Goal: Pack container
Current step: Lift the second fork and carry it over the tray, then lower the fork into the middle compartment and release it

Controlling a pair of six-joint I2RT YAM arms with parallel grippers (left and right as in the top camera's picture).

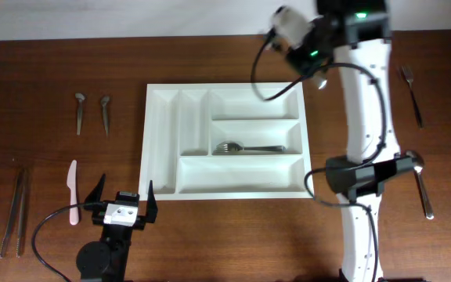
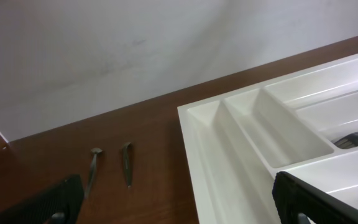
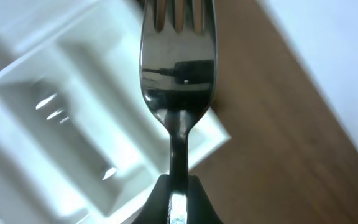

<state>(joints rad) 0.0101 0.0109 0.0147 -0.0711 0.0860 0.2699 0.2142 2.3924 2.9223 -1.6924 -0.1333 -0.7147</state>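
My right gripper moves back, turns lengthwise, goes down and releases the fork next, since the container's section holding a metal utensil (image 1: 254, 139) (image 3: 67, 134) lies back from and below it.
The container, a large white cutlery tray (image 1: 163, 141), lies mid-table, with one metal utensil (image 1: 249, 147) in its middle long compartment. My right gripper (image 1: 284, 35) is raised over the tray's far right corner. In the right wrist view it (image 3: 178, 193) is shut on the handle of a metal fork (image 3: 178, 68), tines pointing away, above the tray's corner (image 3: 55, 106). My left gripper (image 1: 121, 205) is open and empty, just off the tray's near left corner. In the left wrist view its fingers (image 2: 179, 211) frame the tray's left edge (image 2: 229, 162).
Two small spoons (image 1: 80, 112) (image 1: 105, 112) lie left of the tray and also show in the left wrist view (image 2: 94, 168). A pale pink plastic knife (image 1: 73, 192) and metal tongs (image 1: 14, 211) lie at the near left. A fork (image 1: 412, 94) and a spoon (image 1: 421, 184) lie at the right.
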